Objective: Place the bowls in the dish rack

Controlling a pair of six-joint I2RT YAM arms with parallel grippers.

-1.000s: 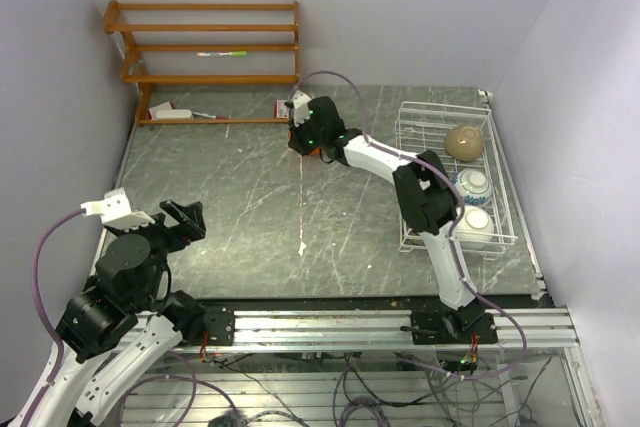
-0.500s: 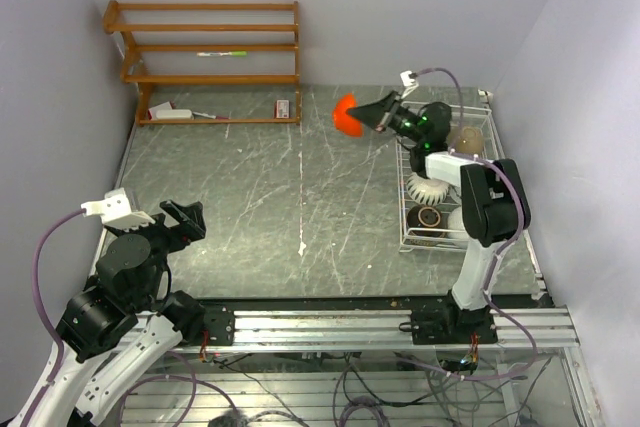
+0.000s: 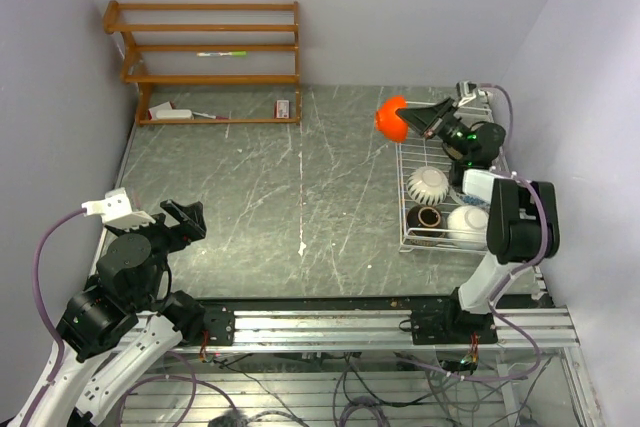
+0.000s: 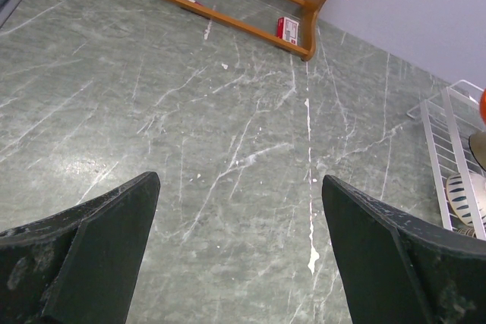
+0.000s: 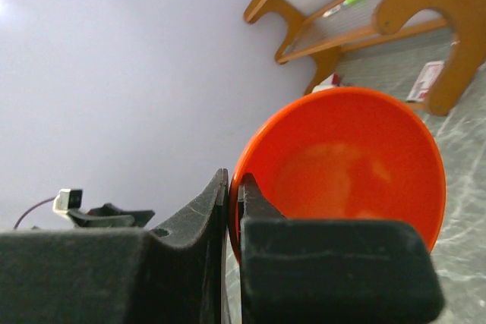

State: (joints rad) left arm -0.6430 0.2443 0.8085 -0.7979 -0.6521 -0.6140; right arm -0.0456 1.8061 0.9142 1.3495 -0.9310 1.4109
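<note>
My right gripper should go down while moving to the right in the top view and let go of the orange-red bowl on the rack's wires beyond the patterned bowl (image 3: 428,183), because those wires are empty.
My right gripper (image 3: 417,122) is shut on the rim of the bright orange-red bowl (image 3: 392,119) and holds it in the air over the far left corner of the white wire dish rack (image 3: 404,209). In the right wrist view the bowl (image 5: 353,165) is tipped on its side, its rim pinched between my fingers (image 5: 234,187). In the rack lie a patterned bowl (image 3: 428,183), a dark brown bowl (image 3: 428,217) and a white bowl (image 3: 466,222). My left gripper (image 3: 181,217) is open and empty at the near left, over bare table (image 4: 239,181).
A brown wooden shelf unit (image 3: 205,57) stands at the far left against the wall, with small items on its bottom board. A small red-and-white box (image 3: 284,107) stands by its right end. The rack's edge (image 4: 448,130) shows in the left wrist view.
My right arm has swung the orange bowl from the far middle of the table rightward to above the rack's far left corner. The left arm has not moved.
</note>
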